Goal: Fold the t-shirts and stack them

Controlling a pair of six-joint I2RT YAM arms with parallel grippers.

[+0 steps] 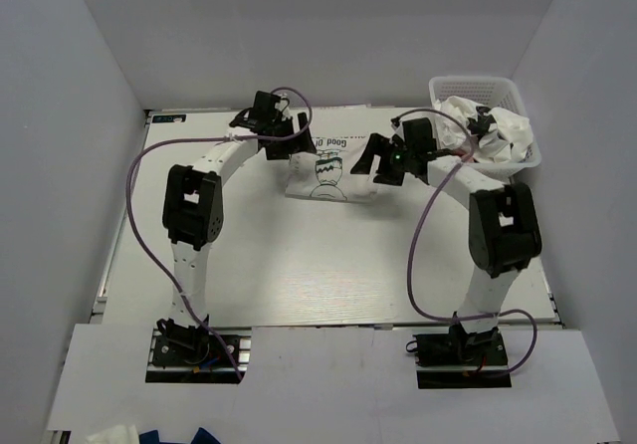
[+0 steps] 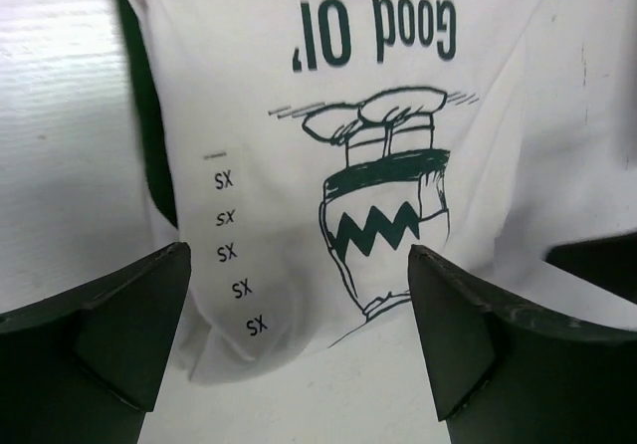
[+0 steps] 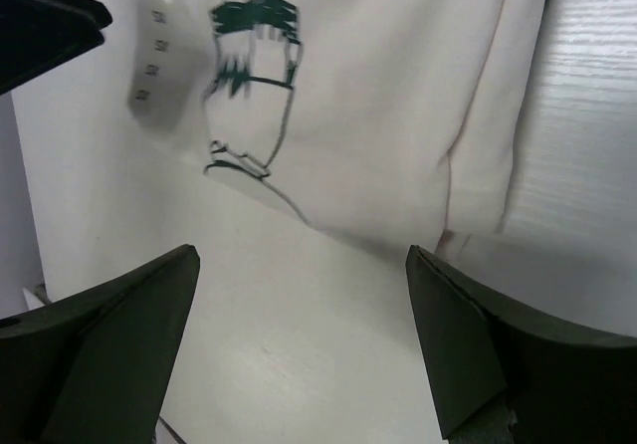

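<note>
My left gripper comes down next, fingers already open, and closes on the fabric of the shirt's side edge by the topmost XS (image 1: 297, 160) (image 2: 197, 187), since that edge lies below.
A folded white t-shirt with a dark green printed graphic (image 1: 328, 173) lies on the table at the back middle. It also shows in the left wrist view (image 2: 398, 115) and the right wrist view (image 3: 388, 86). A dark green strip (image 2: 147, 125) runs along its edge; I cannot tell what it is. My left gripper (image 1: 297, 143) (image 2: 299, 255) is open and empty above the shirt's left side. My right gripper (image 1: 378, 165) (image 3: 302, 255) is open and empty above the shirt's right side. Crumpled white t-shirts (image 1: 503, 130) fill the basket. The pink shirt is out of view.
The white lattice basket (image 1: 523, 96) stands at the back right corner, close behind the right arm. White walls enclose the table on the left, back and right. The left gripper's finger (image 3: 45, 26) shows in the right wrist view.
</note>
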